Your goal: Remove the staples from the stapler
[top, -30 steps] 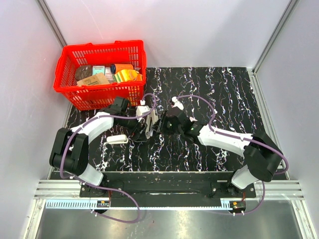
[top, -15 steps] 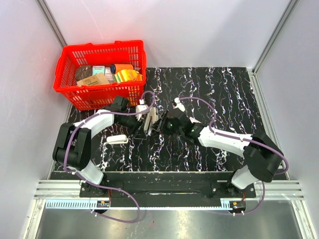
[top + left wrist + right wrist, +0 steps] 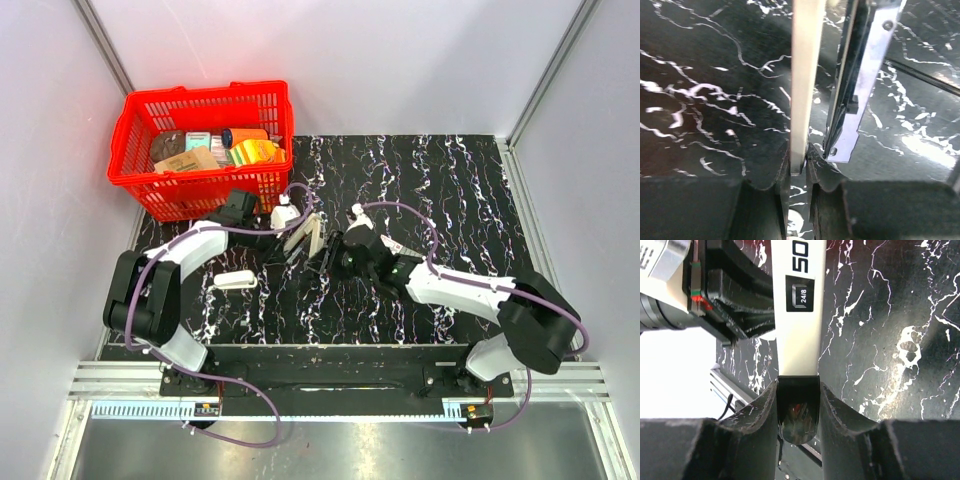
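Observation:
My right gripper should next move outward and down, set the stapler on the clear marbled patch of open tabletop near the red basket and release it.
The stapler [image 3: 312, 250] hangs just above the black marbled table between my two arms, opened into two parts. My right gripper [image 3: 797, 405] is shut on its glossy black front end, and its cream top [image 3: 799, 315], marked "50" and "24/8", points away from the wrist. My left gripper [image 3: 798, 162] is shut on the stapler's cream base [image 3: 805, 75]. The silvery metal magazine [image 3: 862, 75] stands beside that base, outside the jaws. In the top view the left gripper [image 3: 297, 237] meets the right gripper [image 3: 328, 258] at the stapler. No staples can be made out.
A red basket [image 3: 200, 181] full of packaged goods stands at the back left, close behind the left arm. A white oblong piece [image 3: 232, 281] lies on the table [image 3: 450, 190] near the left arm's elbow. The cell's walls close in on both sides.
My left gripper was open and has closed on the stapler's cream base. The right gripper has shifted the stapler slightly right and nearer, keeping its hold.

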Motion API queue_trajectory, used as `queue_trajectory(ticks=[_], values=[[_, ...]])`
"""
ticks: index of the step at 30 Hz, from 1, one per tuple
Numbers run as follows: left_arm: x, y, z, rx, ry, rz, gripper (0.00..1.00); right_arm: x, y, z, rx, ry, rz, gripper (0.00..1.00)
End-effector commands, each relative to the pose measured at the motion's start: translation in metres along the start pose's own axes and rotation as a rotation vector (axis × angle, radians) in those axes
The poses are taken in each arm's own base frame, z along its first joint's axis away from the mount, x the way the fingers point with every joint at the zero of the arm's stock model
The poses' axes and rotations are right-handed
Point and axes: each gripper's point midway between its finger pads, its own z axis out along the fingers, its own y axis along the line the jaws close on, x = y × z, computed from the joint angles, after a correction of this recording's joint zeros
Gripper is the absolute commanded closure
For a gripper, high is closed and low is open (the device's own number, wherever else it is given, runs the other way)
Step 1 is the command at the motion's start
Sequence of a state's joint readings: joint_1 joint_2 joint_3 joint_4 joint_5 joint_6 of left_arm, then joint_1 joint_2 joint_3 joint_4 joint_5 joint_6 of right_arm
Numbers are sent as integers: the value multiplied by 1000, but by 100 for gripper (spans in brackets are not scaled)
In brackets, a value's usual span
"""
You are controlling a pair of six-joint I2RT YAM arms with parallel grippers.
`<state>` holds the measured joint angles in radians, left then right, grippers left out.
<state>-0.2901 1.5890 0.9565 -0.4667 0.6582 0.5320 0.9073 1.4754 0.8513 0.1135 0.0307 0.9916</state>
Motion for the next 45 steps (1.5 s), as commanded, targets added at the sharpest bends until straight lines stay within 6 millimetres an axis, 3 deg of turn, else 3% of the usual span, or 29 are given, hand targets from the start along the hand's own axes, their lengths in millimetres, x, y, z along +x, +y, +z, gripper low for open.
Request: queue_trajectory(ticks=[1, 16, 22, 28, 33, 36, 38, 45], values=[[-46, 52, -22, -275, -70, 241, 99, 7, 46, -26, -214, 41, -106, 100], [-39, 98, -23, -597, 43, 531, 100, -13, -15, -32, -35, 41, -382, 100], [-37, 101, -20, -677, 75, 650, 100, -18, -38, -37, 38, 47, -414, 100], [-38, 103, -21, -767, 107, 776, 100, -19, -47, -37, 69, 70, -417, 100], [-45, 101, -20, -785, 87, 778, 100, -23, -49, -35, 81, 64, -409, 100], [-59, 93, -23, -758, 45, 727, 100, -27, -43, -32, 73, 52, -394, 100], [-68, 78, -22, -675, 15, 654, 99, -36, -33, -30, 54, 12, -384, 100], [-84, -12, -5, -217, -141, 343, 87, -83, 13, -19, -9, -165, -323, 100]])
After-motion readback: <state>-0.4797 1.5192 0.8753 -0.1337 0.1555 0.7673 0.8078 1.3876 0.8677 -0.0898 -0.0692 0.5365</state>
